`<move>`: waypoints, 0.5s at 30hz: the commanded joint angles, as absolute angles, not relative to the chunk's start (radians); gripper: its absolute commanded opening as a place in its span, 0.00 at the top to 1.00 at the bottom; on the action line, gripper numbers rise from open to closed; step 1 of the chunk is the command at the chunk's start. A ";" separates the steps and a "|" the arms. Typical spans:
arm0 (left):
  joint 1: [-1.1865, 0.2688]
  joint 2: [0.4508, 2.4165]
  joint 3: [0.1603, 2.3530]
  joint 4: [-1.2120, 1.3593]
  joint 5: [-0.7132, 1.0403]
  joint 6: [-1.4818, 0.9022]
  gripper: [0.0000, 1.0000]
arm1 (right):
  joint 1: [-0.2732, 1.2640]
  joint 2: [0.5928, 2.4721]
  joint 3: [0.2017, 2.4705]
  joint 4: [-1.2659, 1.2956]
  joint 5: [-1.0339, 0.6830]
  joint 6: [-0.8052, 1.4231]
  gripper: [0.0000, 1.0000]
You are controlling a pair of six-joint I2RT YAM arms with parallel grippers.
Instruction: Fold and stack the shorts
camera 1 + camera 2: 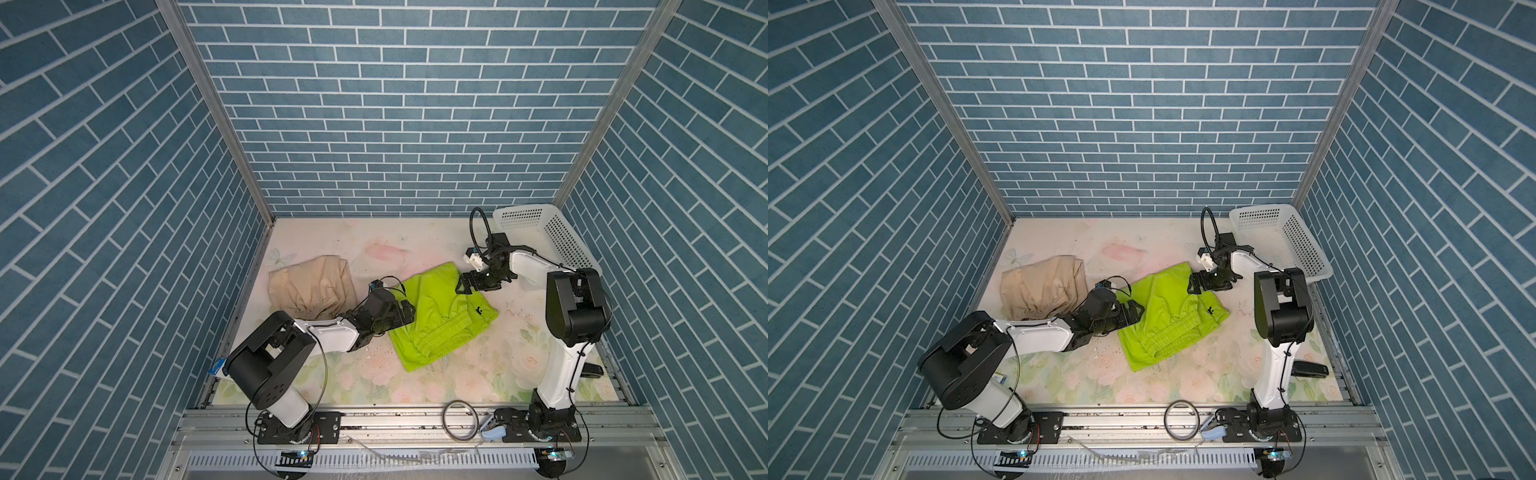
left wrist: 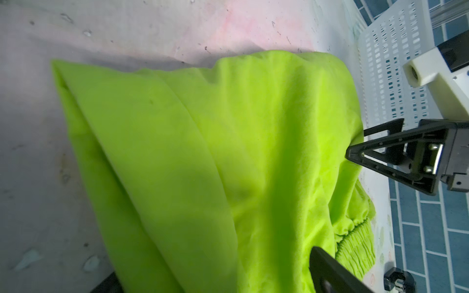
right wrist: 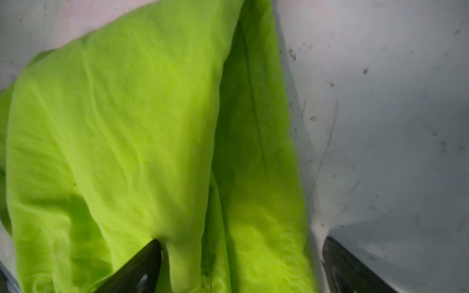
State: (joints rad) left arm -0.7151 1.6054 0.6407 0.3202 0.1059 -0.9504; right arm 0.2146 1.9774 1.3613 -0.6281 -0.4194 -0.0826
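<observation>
Next, my left gripper eases down and slightly right at the green shorts' edge by the beige pair [image 1: 404, 328] [image 2: 163, 273], with its fingers on both sides of it, and closes.
The lime-green shorts [image 1: 436, 328] [image 1: 1167, 328] lie partly folded in the middle of the table, with the gathered waistband toward the front. The beige shorts [image 1: 309, 286] [image 1: 1040, 289] lie folded at the left. My left gripper [image 1: 409, 309] [image 1: 1138, 309] is open at the green pair's left edge. In the left wrist view the green fabric [image 2: 203, 165] fills the space between its fingers [image 2: 330, 274]. My right gripper [image 1: 463, 286] [image 1: 1194, 284] [image 2: 356, 143] is open at the green pair's right edge. In the right wrist view its fingers [image 3: 149, 256] straddle the green cloth [image 3: 127, 126].
A white perforated basket [image 1: 552, 232] [image 1: 1283, 232] [image 2: 388, 63] stands at the back right, just behind the right arm. A grey ring [image 1: 459, 420] lies on the front rail. A black object [image 1: 592, 370] sits by the right wall. Brick-patterned walls close in three sides.
</observation>
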 commanded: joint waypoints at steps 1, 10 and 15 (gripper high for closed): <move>-0.736 1.641 0.638 0.273 0.150 -0.976 0.01 | 0.210 2.012 1.368 -0.719 -0.472 -0.058 0.02; -0.749 1.683 0.661 0.293 0.186 -0.973 0.11 | 0.213 1.947 1.230 -0.655 -0.540 0.027 0.06; -0.749 1.694 0.675 0.287 0.192 -0.969 0.19 | 0.220 1.859 1.136 -0.613 -0.597 0.087 0.09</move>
